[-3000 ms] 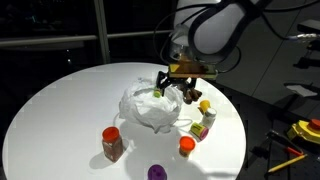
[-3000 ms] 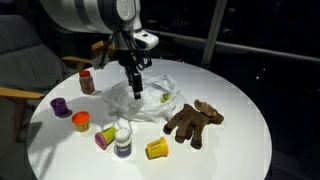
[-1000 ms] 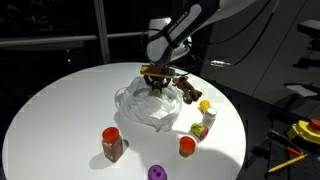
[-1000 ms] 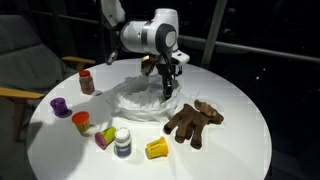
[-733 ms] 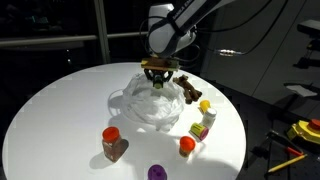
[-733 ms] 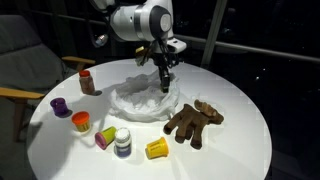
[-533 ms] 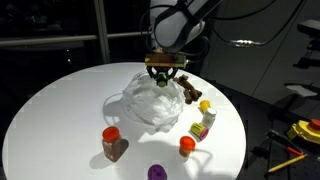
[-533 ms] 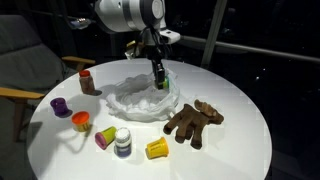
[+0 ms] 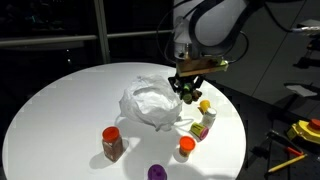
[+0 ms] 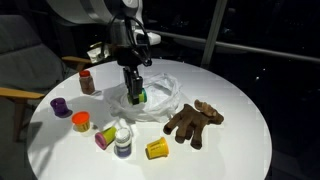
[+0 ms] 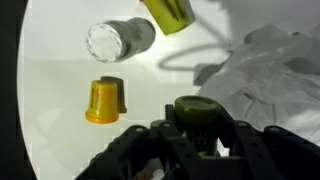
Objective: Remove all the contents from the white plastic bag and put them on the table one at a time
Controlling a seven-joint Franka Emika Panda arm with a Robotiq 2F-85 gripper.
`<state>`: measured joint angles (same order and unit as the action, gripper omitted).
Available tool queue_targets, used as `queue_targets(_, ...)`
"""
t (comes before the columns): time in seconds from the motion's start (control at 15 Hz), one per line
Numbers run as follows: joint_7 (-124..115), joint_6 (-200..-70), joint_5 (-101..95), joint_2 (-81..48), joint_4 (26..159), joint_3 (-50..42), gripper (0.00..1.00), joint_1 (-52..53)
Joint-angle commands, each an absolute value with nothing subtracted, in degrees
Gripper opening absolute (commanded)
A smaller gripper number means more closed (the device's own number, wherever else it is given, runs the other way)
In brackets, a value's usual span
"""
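Observation:
The bare tabletop beside the yellow cup is below, to the left in the wrist view, so my gripper needs to move over, go down and let go of the green tub with the teal lid.
My gripper (image 10: 135, 95) (image 9: 188, 93) is shut on a small green tub with a teal lid, held above the edge of the white plastic bag (image 10: 158, 101) (image 9: 152, 104). In the wrist view the green tub sits between the black fingers (image 11: 243, 140), with the wrinkled bag (image 11: 262, 68) to its right. Out on the table (image 10: 230, 150) lie the brown toy figure (image 10: 192, 122), a red-lidded jar (image 10: 87, 82) (image 9: 112, 143), a purple piece (image 10: 61, 106), an orange piece (image 10: 81, 122) and a yellow cup (image 10: 157, 150) (image 11: 104, 100).
A white-lidded jar (image 10: 122, 143) (image 11: 118, 40) and a yellow-green piece (image 10: 104, 138) stand just in front of the gripper. A wooden chair (image 10: 15, 70) stands beside the table. Yellow tools (image 9: 300, 135) lie off the table's side.
The gripper, with the green tub in it, has swung away from the bag's far side to its nearer edge, towards the white-lidded jar. The bag has settled a little.

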<state>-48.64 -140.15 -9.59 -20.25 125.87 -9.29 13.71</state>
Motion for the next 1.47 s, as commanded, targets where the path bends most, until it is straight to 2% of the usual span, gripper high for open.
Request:
queue_targets(0.0,-54.2,-143.2,-16.2,-8.8,140.3,-10.9,0.17,12.9)
queue_targets(0.13,-61.4,-144.8,-23.3,-5.1,145.8,-12.3,0.17,12.0)
queue_targets(0.53,-77.9,-145.0,-40.4,-4.9,149.0,-11.1,0.17,5.6)
queue_targets(0.8,-76.8,-149.5,-40.3,-10.9,147.2,-10.0,0.17,2.9)
queue_targets(1.4,-80.1,-154.9,-40.6,-27.0,135.5,-15.0,0.18,3.2)
